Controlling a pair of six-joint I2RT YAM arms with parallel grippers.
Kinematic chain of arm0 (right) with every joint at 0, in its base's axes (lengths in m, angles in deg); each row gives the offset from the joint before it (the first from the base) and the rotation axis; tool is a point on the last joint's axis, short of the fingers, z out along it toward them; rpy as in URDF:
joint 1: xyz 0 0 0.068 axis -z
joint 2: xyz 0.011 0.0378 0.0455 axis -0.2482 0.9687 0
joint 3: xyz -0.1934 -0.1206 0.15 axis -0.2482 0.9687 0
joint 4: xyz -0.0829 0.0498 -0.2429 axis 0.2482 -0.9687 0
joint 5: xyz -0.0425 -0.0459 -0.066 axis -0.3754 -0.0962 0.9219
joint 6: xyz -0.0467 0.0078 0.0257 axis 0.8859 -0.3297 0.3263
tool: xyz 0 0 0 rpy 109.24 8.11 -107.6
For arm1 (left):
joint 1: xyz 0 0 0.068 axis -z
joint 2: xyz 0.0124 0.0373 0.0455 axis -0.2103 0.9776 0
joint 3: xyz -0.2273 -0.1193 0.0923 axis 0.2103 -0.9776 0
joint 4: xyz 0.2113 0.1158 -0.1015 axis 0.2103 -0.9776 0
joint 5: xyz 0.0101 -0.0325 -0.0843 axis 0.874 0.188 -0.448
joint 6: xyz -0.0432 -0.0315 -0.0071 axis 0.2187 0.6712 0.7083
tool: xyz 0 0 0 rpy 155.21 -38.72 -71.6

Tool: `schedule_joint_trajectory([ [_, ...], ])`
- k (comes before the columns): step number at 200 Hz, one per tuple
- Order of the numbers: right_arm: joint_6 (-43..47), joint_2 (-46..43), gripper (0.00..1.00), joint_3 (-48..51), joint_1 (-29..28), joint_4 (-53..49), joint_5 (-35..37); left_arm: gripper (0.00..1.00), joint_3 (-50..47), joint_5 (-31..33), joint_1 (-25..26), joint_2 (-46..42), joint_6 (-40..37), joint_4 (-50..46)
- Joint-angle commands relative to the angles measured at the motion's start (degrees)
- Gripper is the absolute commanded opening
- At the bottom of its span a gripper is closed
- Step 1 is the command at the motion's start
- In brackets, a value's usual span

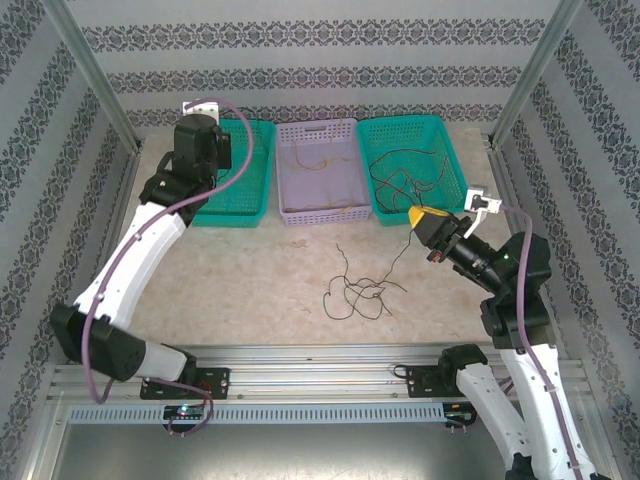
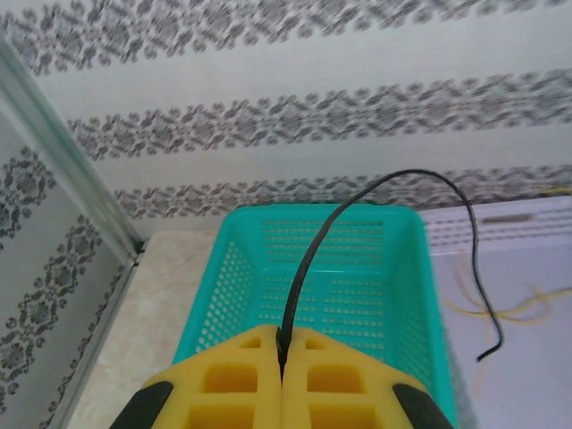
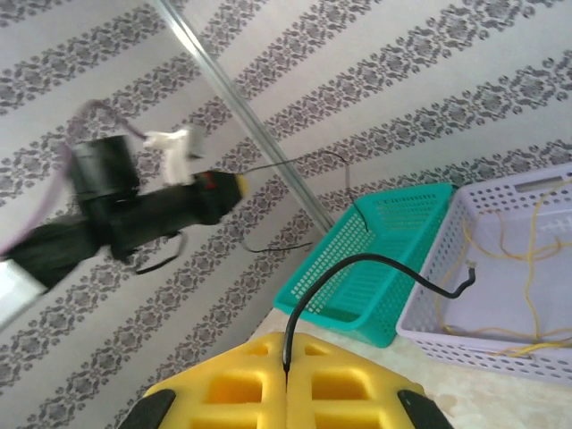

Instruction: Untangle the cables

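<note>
My left gripper needs to tip downward next, go down into the empty teal basket and let go of the black cable there, because the lavender basket already holds yellow cables.
The cables lie in three places. A loose tangle of thin black cables [image 1: 355,292] rests on the table's middle. Black ones [image 1: 410,175] lie in the right teal basket [image 1: 452,150], and yellow ones [image 1: 325,205] in the lavender basket [image 1: 285,165]. My left gripper [image 2: 281,335] hangs over the empty left teal basket [image 2: 232,268]. It is shut on a black cable [image 2: 308,259] that arcs up and to the right. My right gripper [image 1: 415,213] [image 3: 286,344] is shut on another black cable [image 3: 357,261]. A thin strand [image 1: 398,255] runs from it down to the tangle.
Three baskets stand in a row along the back wall. Metal frame posts [image 1: 95,80] rise at the back corners, and patterned walls close three sides. The left arm [image 3: 134,210] shows raised in the right wrist view. Bare tabletop [image 1: 240,270] lies left of the tangle.
</note>
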State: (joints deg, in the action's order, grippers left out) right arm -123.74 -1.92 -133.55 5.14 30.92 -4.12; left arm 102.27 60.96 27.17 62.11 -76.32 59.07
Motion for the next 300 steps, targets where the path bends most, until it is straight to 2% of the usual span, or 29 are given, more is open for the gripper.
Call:
schedule_joint_trajectory([
  [1,2.8,0.6,0.00,-6.8,-1.6,-3.2,-0.4,0.00,1.2,-2.3,-4.8,4.8,2.6,6.3],
  [41,2.1,5.0,0.00,-17.8,-4.7,-6.6,-0.7,0.00,5.1,-6.3,-7.3,15.5,6.7,3.0],
  [99,1.5,13.6,0.00,-30.2,-8.4,-9.1,-1.2,0.00,2.9,-10.8,-7.4,21.4,12.3,2.1],
  [106,1.6,14.5,0.00,-31.6,-8.8,-9.5,-1.3,0.13,2.3,-10.9,-7.4,21.5,12.8,2.1],
  [116,1.6,15.9,0.00,-33.4,-9.2,-10.1,-1.4,0.37,1.3,-11.8,-7.5,21.2,13.6,2.5],
  [136,1.4,18.2,0.00,-36.1,-9.9,-9.7,-2.1,0.55,0.1,-14.1,-7.5,20.2,14.6,2.8],
  [145,1.2,19.0,0.00,-37.2,-10.1,-9.8,-2.0,0.67,0.0,-15.0,-7.5,19.5,15.5,2.3],
  [174,1.3,22.1,0.00,-41.1,-10.5,-10.7,-2.5,0.75,-0.6,-20.3,-7.5,15.5,18.4,1.5],
  [200,1.5,24.3,0.00,-43.0,-10.6,-10.6,-2.8,1.00,-3.0,-24.5,-7.5,9.9,22.5,1.5],
  [215,1.3,24.9,0.00,-43.2,-10.7,-10.2,-2.9,1.00,-5.3,-25.5,-7.5,6.5,24.0,2.4],
  [237,0.8,25.4,0.00,-42.6,-10.9,-9.0,-3.0,1.00,-6.8,-23.6,-7.5,4.2,24.0,0.6],
  [300,1.6,24.0,0.00,-41.2,-11.3,-9.5,-2.4,1.00,-4.6,-20.9,-7.5,5.3,24.4,-5.4],
])
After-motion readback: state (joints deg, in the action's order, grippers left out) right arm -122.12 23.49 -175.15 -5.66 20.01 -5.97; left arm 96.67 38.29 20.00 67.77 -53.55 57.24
